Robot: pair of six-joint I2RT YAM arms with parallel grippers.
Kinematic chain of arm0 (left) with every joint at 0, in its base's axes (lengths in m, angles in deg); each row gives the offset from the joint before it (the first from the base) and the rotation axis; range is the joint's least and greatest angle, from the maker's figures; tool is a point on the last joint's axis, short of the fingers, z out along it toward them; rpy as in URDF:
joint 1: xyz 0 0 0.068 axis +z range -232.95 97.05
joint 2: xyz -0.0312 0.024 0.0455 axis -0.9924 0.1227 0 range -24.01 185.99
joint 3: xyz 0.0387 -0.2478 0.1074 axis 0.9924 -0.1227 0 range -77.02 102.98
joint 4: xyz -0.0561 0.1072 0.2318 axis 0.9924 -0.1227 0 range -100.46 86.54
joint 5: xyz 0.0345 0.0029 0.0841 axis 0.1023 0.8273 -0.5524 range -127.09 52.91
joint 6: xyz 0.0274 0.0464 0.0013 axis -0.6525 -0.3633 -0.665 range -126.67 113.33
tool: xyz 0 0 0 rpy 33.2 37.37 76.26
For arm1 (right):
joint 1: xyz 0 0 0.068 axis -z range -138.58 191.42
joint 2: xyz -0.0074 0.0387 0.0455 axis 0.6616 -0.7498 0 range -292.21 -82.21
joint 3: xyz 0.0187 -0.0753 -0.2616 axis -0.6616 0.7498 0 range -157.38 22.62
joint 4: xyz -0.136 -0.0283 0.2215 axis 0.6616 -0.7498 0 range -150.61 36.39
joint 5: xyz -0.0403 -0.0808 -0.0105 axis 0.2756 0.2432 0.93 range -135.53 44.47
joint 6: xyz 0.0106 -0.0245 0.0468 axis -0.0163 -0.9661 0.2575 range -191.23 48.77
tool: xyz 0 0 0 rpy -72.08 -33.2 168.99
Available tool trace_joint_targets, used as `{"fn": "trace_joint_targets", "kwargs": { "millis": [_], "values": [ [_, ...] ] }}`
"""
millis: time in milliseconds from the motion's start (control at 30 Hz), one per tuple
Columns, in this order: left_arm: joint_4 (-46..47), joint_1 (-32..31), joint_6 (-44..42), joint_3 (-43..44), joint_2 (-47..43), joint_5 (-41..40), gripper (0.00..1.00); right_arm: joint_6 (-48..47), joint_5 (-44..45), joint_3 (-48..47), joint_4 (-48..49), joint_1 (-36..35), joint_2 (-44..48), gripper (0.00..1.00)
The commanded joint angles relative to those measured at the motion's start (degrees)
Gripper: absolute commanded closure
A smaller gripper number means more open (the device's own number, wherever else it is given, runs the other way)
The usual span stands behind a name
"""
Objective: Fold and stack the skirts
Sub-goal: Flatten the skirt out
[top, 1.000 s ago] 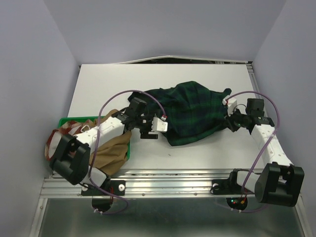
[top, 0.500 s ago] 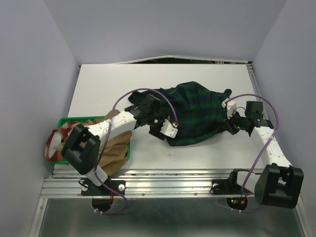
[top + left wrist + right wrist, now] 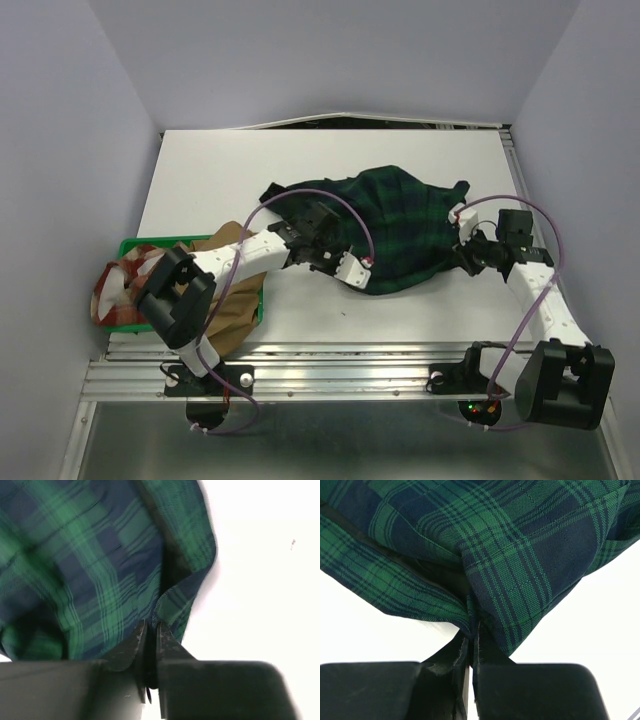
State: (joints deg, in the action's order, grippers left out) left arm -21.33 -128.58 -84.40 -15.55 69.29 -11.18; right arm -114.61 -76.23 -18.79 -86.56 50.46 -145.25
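Note:
The skirt has a fold that my left gripper already grips, so my right gripper needs to stay where it is and open its fingers to let go of the pinched tartan hem (image 3: 453, 259).
The green-and-navy tartan skirt (image 3: 400, 225) lies bunched in the middle right of the white table. My left gripper (image 3: 368, 268) is at its near left edge. In the left wrist view the jaws (image 3: 150, 626) are shut on a fold of the tartan cloth (image 3: 100, 570). My right gripper (image 3: 463, 250) is at the skirt's right edge. Its jaws (image 3: 471, 630) are pinched shut on the tartan hem (image 3: 520, 540). The tan-brown skirt (image 3: 230, 300) hangs over the tray at the near left. The red-and-cream checked skirt (image 3: 115, 285) lies beside it, partly hidden by the left arm.
A green plastic tray (image 3: 140, 243) sits at the table's near left corner under the two other skirts. Purple cables loop above both arms. A metal rail (image 3: 330, 365) runs along the near edge. Grey walls close in the left and right sides.
My left arm swung right to the tartan skirt's near edge, and its jaws went from open to shut on the cloth. The right gripper kept its hold and barely moved.

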Motion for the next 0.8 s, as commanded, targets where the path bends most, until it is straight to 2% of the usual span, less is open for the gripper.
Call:
{"fn": "trace_joint_targets", "kwargs": {
  "millis": [0, 167, 200, 233, 300, 333, 367, 467, 500, 633, 767],
  "values": [
    [4.6, 1.5, 13.6, 0.9, -3.9, -2.4, 1.0, -2.5, -0.1, 1.7, 1.3, 0.5, 3.6, 0.99],
    [14.9, 9.0, 36.6, -1.2, -9.8, -2.4, 1.0, -7.2, 1.4, 4.6, 2.2, 0.5, 9.3, 0.99],
    [16.7, 10.8, 45.6, -1.7, -11.6, -3.1, 1.0, -7.9, 2.0, 6.1, 2.6, 0.5, 11.6, 0.99],
    [20.6, 14.4, 49.9, -3.4, -12.6, -5.8, 1.0, -9.0, 3.5, 6.9, 2.8, 0.5, 12.8, 0.99],
    [23.6, 16.6, 56.4, -5.7, -15.6, -7.8, 1.0, -10.1, 5.2, 9.2, 3.3, 0.5, 14.5, 0.99],
    [24.8, 17.5, 58.3, -7.8, -16.1, -12.2, 1.0, -10.3, 6.6, 9.8, 3.5, 0.5, 16.0, 0.93],
    [24.9, 17.5, 60.0, -8.6, -16.6, -12.5, 1.0, -10.4, 7.2, 10.5, 3.9, 0.5, 16.5, 0.79],
    [23.8, 17.5, 60.2, -10.6, -16.1, -8.9, 1.0, -10.4, 8.1, 11.0, 3.9, 0.5, 16.9, 0.09],
    [23.8, 17.6, 60.2, -10.9, -15.6, -7.9, 1.0, -9.9, 7.8, 10.8, 3.9, 0.5, 16.7, 0.0],
    [22.9, 17.3, 60.0, -11.2, -14.0, -5.4, 1.0, -9.5, 4.8, 8.8, 3.3, 0.5, 14.7, 0.0],
    [21.3, 17.4, 60.2, -10.0, -11.2, -4.8, 1.0, -16.5, -3.4, 8.5, -0.7, 0.5, 14.5, 0.0]
  ]
}}
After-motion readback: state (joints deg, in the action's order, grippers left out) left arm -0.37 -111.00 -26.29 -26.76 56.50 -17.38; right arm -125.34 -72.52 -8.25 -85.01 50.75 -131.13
